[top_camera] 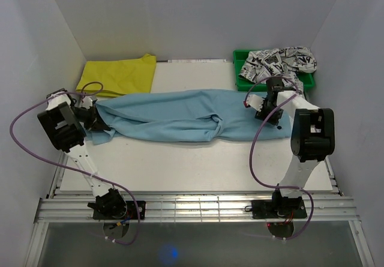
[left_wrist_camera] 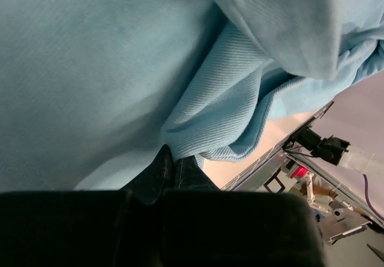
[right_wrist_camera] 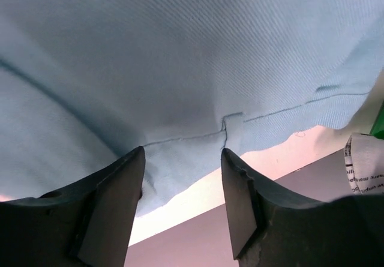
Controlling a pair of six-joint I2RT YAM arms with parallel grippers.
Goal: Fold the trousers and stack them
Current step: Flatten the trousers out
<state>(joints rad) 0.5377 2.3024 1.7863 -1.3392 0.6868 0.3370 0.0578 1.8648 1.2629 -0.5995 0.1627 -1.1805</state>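
The pinched leg end lies bunched on the trousers' near side. I will lift my left gripper, move it outward and lower it over the trousers' far leg point(top_camera: 117, 104) point(left_wrist_camera: 78, 69) to let go.
The light blue trousers point(top_camera: 180, 116) lie stretched across the middle of the table, left to right. My left gripper point(top_camera: 91, 118) sits at their left end, shut on a bunched fold of the cloth point(left_wrist_camera: 222, 99); its dark fingertips point(left_wrist_camera: 174, 171) pinch the fabric together. At the right end my right gripper point(top_camera: 267, 112) stands open, its two fingers point(right_wrist_camera: 123, 177) apart over the stitched hem point(right_wrist_camera: 198, 135), with the cloth edge lying between them and not clamped.
A folded yellow garment point(top_camera: 120, 74) lies at the back left. A green bin point(top_camera: 243, 75) at the back right holds a black-on-white printed garment point(top_camera: 279, 60). White walls close in left, right and back. The table's front rail point(top_camera: 198, 207) runs by the arm bases.
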